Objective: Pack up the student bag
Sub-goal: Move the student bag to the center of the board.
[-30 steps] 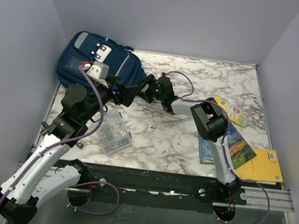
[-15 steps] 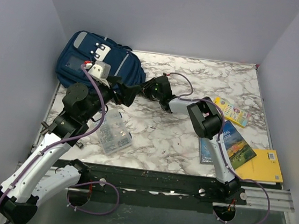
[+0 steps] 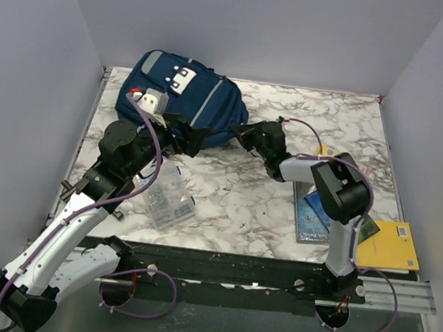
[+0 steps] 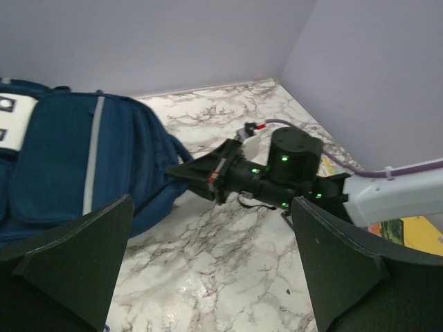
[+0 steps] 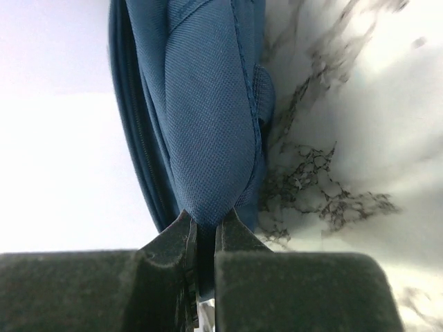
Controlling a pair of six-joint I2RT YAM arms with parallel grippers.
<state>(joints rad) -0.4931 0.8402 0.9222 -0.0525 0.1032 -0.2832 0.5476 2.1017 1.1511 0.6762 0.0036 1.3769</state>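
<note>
Next, my right gripper moves to the right in the top view, then back over bare marble to release, as the bag lies near the far wall.
The student bag is a navy blue backpack with grey stripes and white buckle patches, lying at the back left of the marble table. My right gripper reaches in from the right and is shut on a fold of blue fabric at the bag's right edge. In the right wrist view the bag narrows into the gripper, whose jaws pinch the cloth. My left gripper sits just in front of the bag, open and holding nothing. In its own view the left gripper faces bare marble, with the bag at the left.
A small clear plastic box lies by the left arm. A picture book and a yellow book lie at the right front, partly under the right arm. Grey walls enclose the table on three sides.
My right gripper has shut on the bag's edge and drawn back to the right. The bag has slid right, away from the left wall. The left gripper stays open.
</note>
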